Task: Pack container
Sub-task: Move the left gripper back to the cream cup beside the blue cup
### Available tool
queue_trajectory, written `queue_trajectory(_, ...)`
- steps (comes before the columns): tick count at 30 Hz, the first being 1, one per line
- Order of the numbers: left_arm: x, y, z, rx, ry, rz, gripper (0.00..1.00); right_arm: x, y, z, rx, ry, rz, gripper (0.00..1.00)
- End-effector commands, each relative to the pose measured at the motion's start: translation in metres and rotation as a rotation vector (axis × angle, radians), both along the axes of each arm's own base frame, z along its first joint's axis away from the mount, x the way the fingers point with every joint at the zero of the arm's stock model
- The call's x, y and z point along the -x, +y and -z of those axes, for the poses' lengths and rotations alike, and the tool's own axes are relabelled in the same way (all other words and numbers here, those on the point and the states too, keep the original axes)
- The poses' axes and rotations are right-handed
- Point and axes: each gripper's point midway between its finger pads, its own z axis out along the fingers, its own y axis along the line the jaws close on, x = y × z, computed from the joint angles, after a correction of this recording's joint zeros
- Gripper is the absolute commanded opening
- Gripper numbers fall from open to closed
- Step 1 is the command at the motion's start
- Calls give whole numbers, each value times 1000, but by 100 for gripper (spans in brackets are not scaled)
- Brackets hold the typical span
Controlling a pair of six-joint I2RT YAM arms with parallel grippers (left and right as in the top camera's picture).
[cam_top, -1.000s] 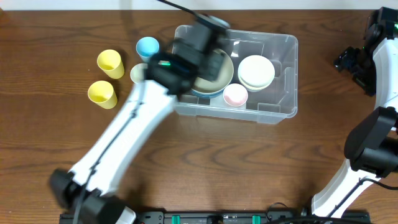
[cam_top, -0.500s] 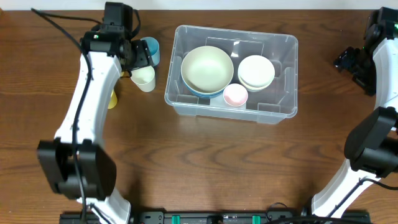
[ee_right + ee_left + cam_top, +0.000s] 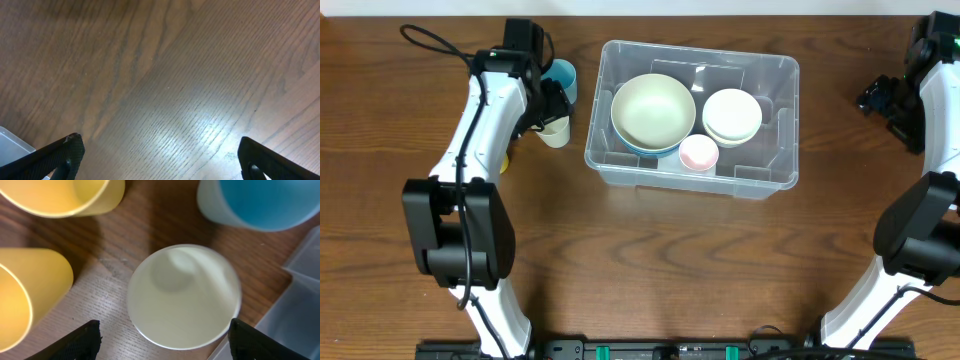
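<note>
My left gripper is above the cream cup (image 3: 555,130), which stands open. It will go down and move back next, then close across the cup's rim away from the container.
The clear plastic container (image 3: 780,70) stands at the table's back middle. It holds a large pale green bowl (image 3: 653,110) on a blue one, a stack of white bowls (image 3: 732,115) and a small pink bowl (image 3: 698,152). My left gripper (image 3: 548,108) is open, just left of the container, right above a cream cup (image 3: 555,130). In the left wrist view the cream cup (image 3: 183,296) stands upright between my spread fingers (image 3: 85,339), beside a blue cup (image 3: 260,202) and two yellow cups (image 3: 65,195). My right gripper (image 3: 885,98) is open over bare table at the far right.
The blue cup (image 3: 563,75) stands just left of the container, not touching it. A yellow cup (image 3: 501,158) shows partly under my left arm. The container's corner (image 3: 305,280) shows at the right of the left wrist view. The right wrist view shows bare wood (image 3: 165,90) and a container corner (image 3: 12,142).
My left arm has swung from over the container out to the cups on the left and now hangs lower over the cream cup. The right arm has not moved.
</note>
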Motion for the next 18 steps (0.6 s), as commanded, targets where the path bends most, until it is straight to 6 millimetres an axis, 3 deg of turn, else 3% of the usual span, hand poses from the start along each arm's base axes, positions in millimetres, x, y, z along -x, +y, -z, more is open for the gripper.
queue_trajectory(1,5,5,15,-1,46,-68,82,2,-4,-1,13,1,16,99)
queue_trajectory(16,23,7,48,2,108,-123,81,2,-4,-1,13,1,17,99)
queue_trajectory(18,24,7,50,2,113,-122,76,2,-4,-1,13,1,17,99)
